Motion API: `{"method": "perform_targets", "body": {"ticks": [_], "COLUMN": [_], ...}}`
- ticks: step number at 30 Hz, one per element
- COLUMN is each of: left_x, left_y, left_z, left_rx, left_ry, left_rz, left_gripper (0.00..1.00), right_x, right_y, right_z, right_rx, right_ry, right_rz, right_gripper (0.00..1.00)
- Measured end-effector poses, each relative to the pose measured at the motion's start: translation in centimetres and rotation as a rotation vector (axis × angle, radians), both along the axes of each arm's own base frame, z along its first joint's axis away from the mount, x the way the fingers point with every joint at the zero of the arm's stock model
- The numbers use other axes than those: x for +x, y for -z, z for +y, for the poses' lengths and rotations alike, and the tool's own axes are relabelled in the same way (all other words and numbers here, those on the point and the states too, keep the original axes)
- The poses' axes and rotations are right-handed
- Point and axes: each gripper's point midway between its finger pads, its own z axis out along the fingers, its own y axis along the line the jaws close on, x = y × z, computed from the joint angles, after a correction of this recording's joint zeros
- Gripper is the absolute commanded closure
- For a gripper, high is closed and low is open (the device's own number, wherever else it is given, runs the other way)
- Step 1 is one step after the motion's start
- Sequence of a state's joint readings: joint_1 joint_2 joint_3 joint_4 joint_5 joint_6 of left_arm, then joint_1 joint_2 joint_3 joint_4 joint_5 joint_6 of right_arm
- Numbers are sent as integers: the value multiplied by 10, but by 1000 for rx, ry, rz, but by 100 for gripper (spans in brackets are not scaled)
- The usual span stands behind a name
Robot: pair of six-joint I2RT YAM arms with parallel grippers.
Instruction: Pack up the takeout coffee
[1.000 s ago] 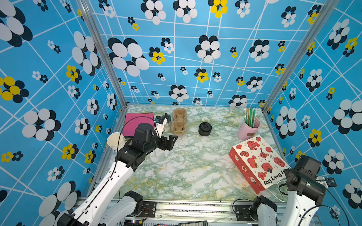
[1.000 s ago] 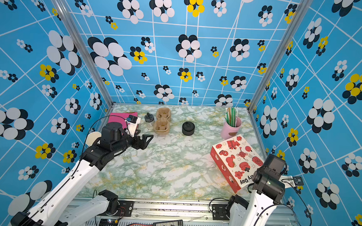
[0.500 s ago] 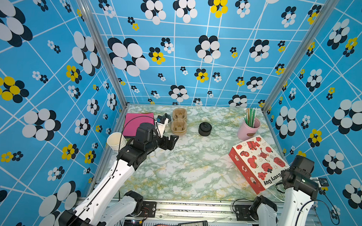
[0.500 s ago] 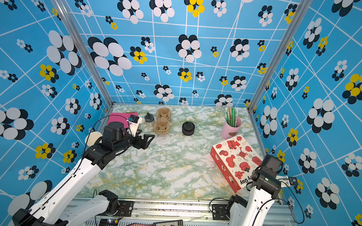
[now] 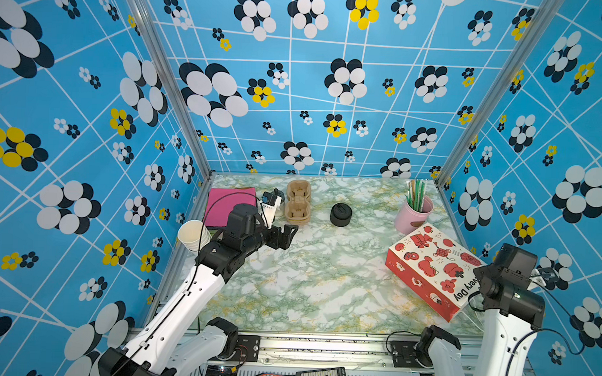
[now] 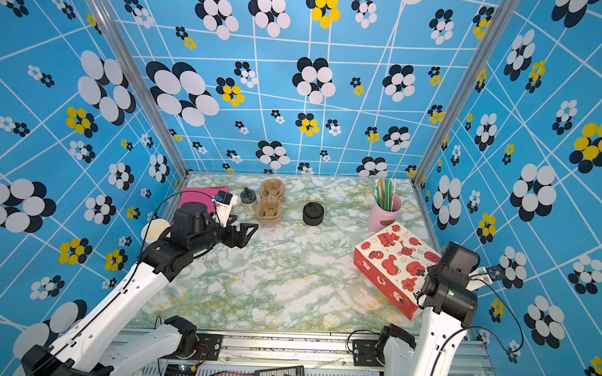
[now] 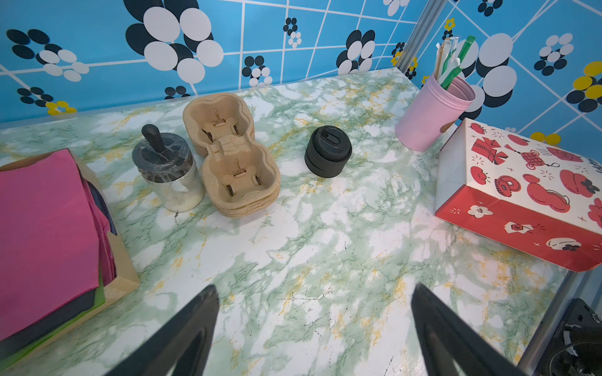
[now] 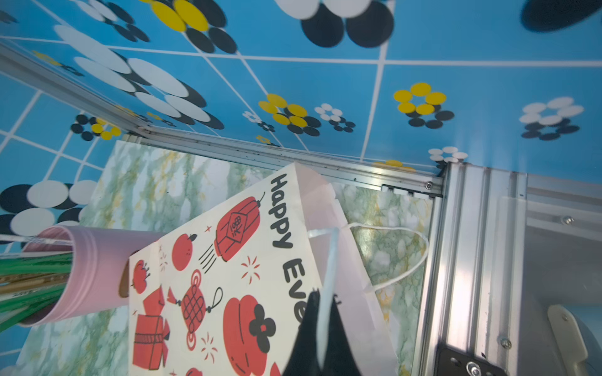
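My right gripper pulls the white handle (image 8: 329, 257) up and outward toward the pink cup of straws next, then lets go of it, since the bag still lies on its side.
The takeout coffee shows in no view. A white and red paper bag (image 5: 431, 265) (image 6: 393, 264) lies on its side at the right of the marble table (image 5: 324, 282). In the right wrist view my right gripper (image 8: 321, 298) is shut on the bag's white handle (image 8: 329, 257), at the bag's mouth. A second handle loop (image 8: 420, 257) lies on the table. In both top views the right arm hides this gripper. My left gripper (image 5: 286, 235) (image 6: 246, 233) (image 7: 314, 293) hangs open and empty over bare marble at the left, short of the cardboard carriers.
At the back stand a stack of brown cup carriers (image 5: 297, 202), a lidded glass jar (image 7: 169, 172), a stack of black lids (image 5: 340, 214) and a pink cup of straws (image 5: 416, 210). Pink napkins (image 5: 228, 203) and lidless white cups (image 5: 193, 235) sit far left.
My right gripper has shut on the bag's handle, and the right arm has shifted a little beside the bag. The left arm has barely moved and stays open.
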State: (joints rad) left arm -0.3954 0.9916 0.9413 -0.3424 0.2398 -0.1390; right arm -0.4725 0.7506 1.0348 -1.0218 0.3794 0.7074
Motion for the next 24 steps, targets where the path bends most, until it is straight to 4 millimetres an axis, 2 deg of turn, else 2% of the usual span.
{"method": "perform_targets", "body": {"ticks": [8,17,21,24], "left_x": [-3,-4,-4,-4], "left_y": [-7,-8,-6,-5], "left_z": [1,-2,-3,-3], "left_rx": [-19,-26,-28,-31], "left_ry": [-4,3,2,1], "left_rz": [-20,-20,-17,-16], "left_gripper": [7,7,7,6], "right_x": [42,68,82,100], "right_y": [-47,-98,-114,-119], "right_z": [17,24,33,49], "right_rx": [-206,-504,-634,-737], "right_ry": [-247,-391,-473,-560], "right_rz": [117,298,406,497], "right_gripper": [100,100,100,100]}}
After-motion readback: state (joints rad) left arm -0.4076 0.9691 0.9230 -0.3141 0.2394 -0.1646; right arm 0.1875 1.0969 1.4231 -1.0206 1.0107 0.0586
